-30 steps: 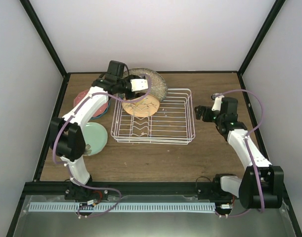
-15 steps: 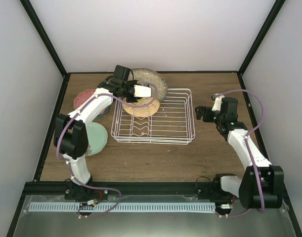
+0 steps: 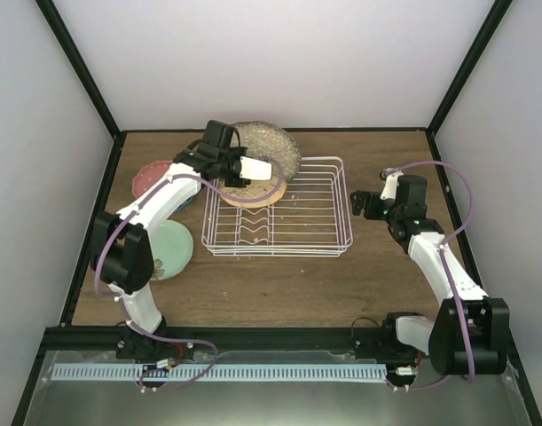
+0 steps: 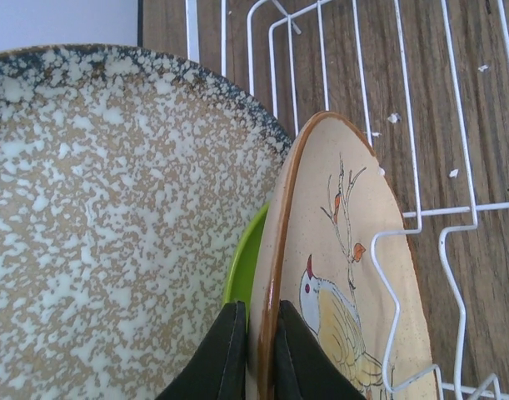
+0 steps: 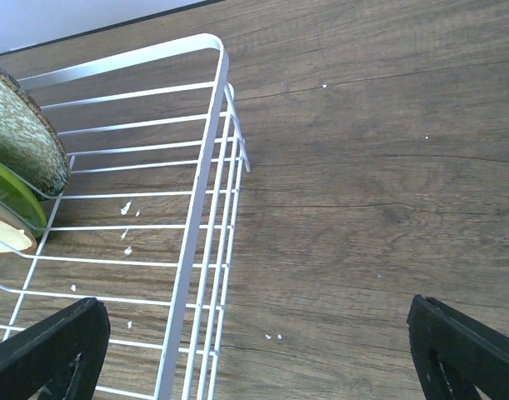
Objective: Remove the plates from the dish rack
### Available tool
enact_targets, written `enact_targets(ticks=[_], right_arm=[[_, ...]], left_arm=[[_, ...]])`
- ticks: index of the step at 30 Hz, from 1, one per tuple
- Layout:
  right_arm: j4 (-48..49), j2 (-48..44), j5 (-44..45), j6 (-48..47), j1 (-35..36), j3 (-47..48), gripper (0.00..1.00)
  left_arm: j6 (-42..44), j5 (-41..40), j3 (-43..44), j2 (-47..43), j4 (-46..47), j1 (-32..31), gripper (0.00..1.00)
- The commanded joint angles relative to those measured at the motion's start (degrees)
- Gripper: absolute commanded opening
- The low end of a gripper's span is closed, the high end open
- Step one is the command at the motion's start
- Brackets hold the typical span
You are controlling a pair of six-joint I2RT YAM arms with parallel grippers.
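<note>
My left gripper rises next and goes back and down over the mint green plate (image 3: 173, 249) to release, since that lies to its left in the top view.
The white wire dish rack (image 3: 293, 222) sits mid-table. At its far-left end three plates stand on edge: a big grey speckled plate (image 4: 104, 208), a small lime green plate (image 4: 244, 262) and a cream plate with a painted bird (image 4: 346, 275). My left gripper (image 4: 261, 354) is shut on the cream plate's brown rim, one finger on each face; from above it is at the rack's back-left corner (image 3: 269, 169). My right gripper (image 5: 254, 350) hangs open over bare wood beside the rack's right side (image 5: 217, 125), holding nothing.
A pink dotted plate (image 3: 151, 175) and a mint green plate (image 3: 171, 248) lie flat on the table left of the rack, partly under my left arm. Black frame posts and pale walls close in the table on three sides.
My left gripper moved down over the plates at the rack's back-left and closed on the cream plate's rim. The right arm stayed still.
</note>
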Motion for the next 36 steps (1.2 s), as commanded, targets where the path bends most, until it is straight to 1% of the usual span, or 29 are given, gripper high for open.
enact_targets(ticks=[1, 7, 11, 14, 17, 20, 22, 26, 28, 30, 33, 34, 36], right_arm=[[0.21, -0.24, 0.18, 0.3, -0.45, 0.47, 1.0], [0.95, 0.13, -0.41, 0.72, -0.45, 0.23, 1.0], [1.18, 0.44, -0.91, 0.83, -0.45, 0.27, 1.0], [1.27, 0.7, -1.17, 0.89, -0.49, 0.19, 1.0], [1.28, 1.06, -1.58, 0.9, -0.45, 0.12, 1.0], [1.52, 1.34, -2.02, 0.89, -0.45, -0.04, 1.0], [1.68, 1.49, -2.41, 0.77, -0.45, -0.2, 1.0], [2.5, 1.72, -2.87, 0.9, -0.47, -1.02, 1.0], [2.88, 1.88, -3.27, 0.91, -0.45, -1.4, 1.0], [3.23, 2.11, -3.67, 0.86, -0.47, -1.67, 1.0], [3.68, 3.11, -4.31, 0.76, -0.45, -1.39, 1.0], [3.79, 3.57, -4.53, 0.76, -0.45, -1.15, 1.0], [4.04, 4.44, -4.92, 0.67, -0.45, -0.34, 1.0]], left_arm=[[-2.54, -0.69, -0.49, -5.37, 1.42, -0.24, 0.04], [-4.91, -0.24, -0.67, -9.96, 3.72, -0.23, 0.04], [-7.01, -0.96, -1.57, -13.22, 7.02, -0.2, 0.04], [-10.3, -1.07, -1.38, -16.38, 9.78, 0.06, 0.04], [-16.51, 1.24, -1.48, -20.33, 12.26, 0.77, 0.04], [-25.15, 1.37, -3.54, -25.53, 16.67, 1.08, 0.04], [-31.5, -1.2, -6.04, -29.59, 21.28, 1.34, 0.04], [-46.55, -12.09, -12.88, -37.49, 29.08, 3.65, 0.04], [-53.76, -19.37, -14.97, -41.39, 30.11, 5.9, 0.04], [-60.89, -23.48, -16.36, -44.16, 28.29, 9.45, 0.04], [-72.21, -27.15, -18.23, -47.34, 23.13, 17.65, 0.04], [-76.38, -27.8, -18.83, -48.06, 19.89, 20.21, 0.04], [-81.81, -27.41, -20.21, -49.29, 14.46, 24.77, 0.04]])
